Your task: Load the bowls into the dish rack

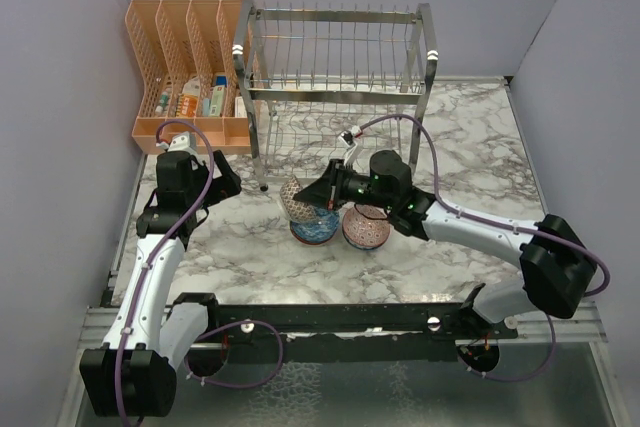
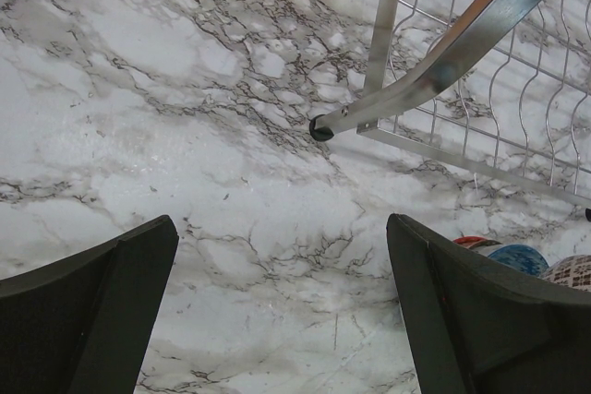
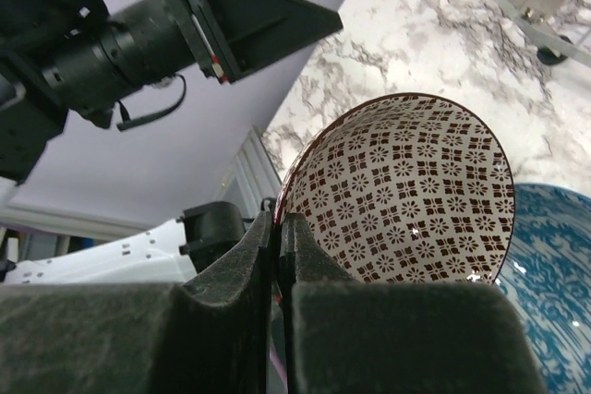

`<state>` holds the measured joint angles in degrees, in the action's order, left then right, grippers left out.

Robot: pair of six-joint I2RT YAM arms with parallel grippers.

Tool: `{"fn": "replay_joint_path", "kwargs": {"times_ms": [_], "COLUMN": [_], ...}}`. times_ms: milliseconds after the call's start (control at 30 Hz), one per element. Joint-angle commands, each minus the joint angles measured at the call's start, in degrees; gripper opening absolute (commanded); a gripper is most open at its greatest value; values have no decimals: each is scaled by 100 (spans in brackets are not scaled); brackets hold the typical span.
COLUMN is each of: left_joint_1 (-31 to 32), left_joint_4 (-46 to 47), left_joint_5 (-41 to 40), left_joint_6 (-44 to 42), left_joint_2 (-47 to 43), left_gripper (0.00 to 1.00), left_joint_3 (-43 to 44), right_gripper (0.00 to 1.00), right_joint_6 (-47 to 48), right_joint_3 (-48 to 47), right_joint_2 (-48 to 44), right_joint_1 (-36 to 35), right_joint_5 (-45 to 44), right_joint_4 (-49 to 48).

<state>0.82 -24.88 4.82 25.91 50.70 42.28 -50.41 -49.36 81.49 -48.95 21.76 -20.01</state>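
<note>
I will carry the reddish-patterned bowl outward with my right gripper, lower it into the organiser end of the lower wire shelf and release it, because that shelf is empty.
My right gripper (image 1: 304, 195) is shut on the rim of a bowl with a reddish-brown pattern (image 1: 292, 200) and holds it tilted on edge just above a blue bowl (image 1: 314, 229). In the right wrist view the fingers pinch the rim (image 3: 279, 224) of the reddish-patterned bowl (image 3: 416, 191), with the blue bowl (image 3: 554, 274) below. Another reddish bowl (image 1: 366, 228) sits on the table beside them. The chrome dish rack (image 1: 335, 72) stands just behind. My left gripper (image 1: 228, 183) is open and empty over bare marble (image 2: 282, 228), left of the bowls.
An orange slotted organiser (image 1: 185, 67) with small packets stands left of the rack. The rack's front-left foot (image 2: 320, 128) and lower wire tier (image 2: 499, 89) are close ahead of my left gripper. Grey walls close in both sides.
</note>
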Motion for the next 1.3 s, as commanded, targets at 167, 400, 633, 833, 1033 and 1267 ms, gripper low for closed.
{"fn": "replay_joint_path", "kwargs": {"times_ms": [167, 400, 633, 833, 1033, 1267], "left_joint_1": [-27, 9, 108, 185, 264, 313], "left_joint_4": [124, 132, 64, 55, 4, -42], "left_joint_5": [-50, -69, -219, -242, -335, -430], "left_joint_6": [-86, -78, -120, -116, -141, -148], "left_joint_2": [-129, -150, -173, -173, -169, -147], "left_gripper": [99, 99, 99, 99, 99, 99], "left_joint_3": [79, 95, 130, 131, 151, 165], "right_gripper": [1, 1, 1, 1, 1, 1], "right_joint_6": [-964, -1443, -1246, -1392, -1356, -957], "right_joint_3": [-405, -460, -850, -1057, -1181, -1424], "right_joint_2": [571, 1154, 1572, 2085, 2410, 2482], "right_joint_1": [-18, -18, 35, 107, 283, 510], "right_joint_5": [-539, -954, -1263, -1388, -1607, -1937], "right_joint_4": [-1623, -2475, -2851, -3436, -3882, -3827]}}
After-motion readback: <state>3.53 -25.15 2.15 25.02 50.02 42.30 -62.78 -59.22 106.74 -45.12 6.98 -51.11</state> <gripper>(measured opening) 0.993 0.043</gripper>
